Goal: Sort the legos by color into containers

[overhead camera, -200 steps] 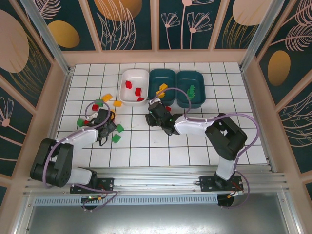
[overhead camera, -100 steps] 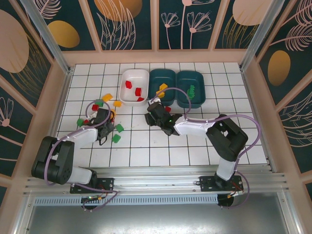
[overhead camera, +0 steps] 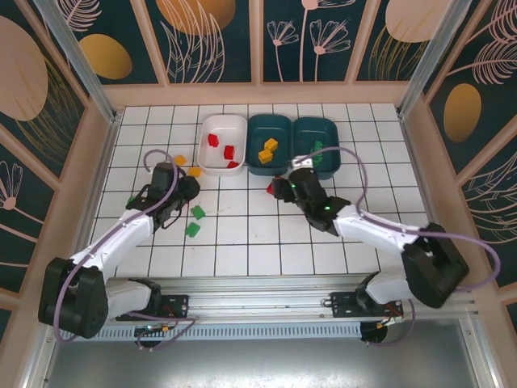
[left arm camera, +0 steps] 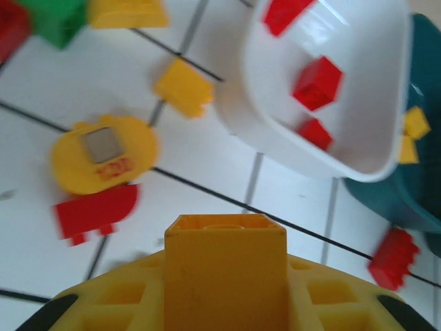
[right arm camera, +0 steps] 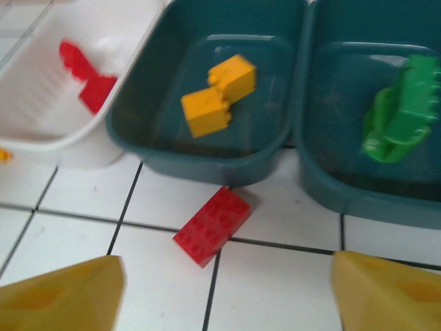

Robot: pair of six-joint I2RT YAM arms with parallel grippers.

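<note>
The middle teal container (left arm camera: 426,158) has yellow legos in it. My left gripper will next move outward and across past the white container (left arm camera: 358,148) to let go of the yellow lego over the teal one.
In the left wrist view my left gripper (left arm camera: 226,303) is shut on a yellow lego (left arm camera: 226,265) that stands up between the jaws, above the tiles left of the white container (left arm camera: 358,148). From above, the left gripper (overhead camera: 179,190) hangs over the loose pile. My right gripper (right arm camera: 224,296) is open with nothing between its fingers. A red lego (right arm camera: 212,224) lies on the floor just ahead of it, against the middle teal container (right arm camera: 207,162). That container holds two yellow legos (right arm camera: 217,93). Green legos (right arm camera: 400,107) lie in the right teal container (right arm camera: 358,193), red ones (right arm camera: 86,72) in the white.
Loose on the tiles near the left gripper are a round yellow piece (left arm camera: 103,152), a red piece (left arm camera: 96,210), a yellow brick (left arm camera: 182,86) and two green bricks (overhead camera: 195,220). The three containers (overhead camera: 269,144) stand side by side at the back.
The left gripper has shut on a yellow lego and risen from the pile. The right gripper has opened and drawn back to the right.
</note>
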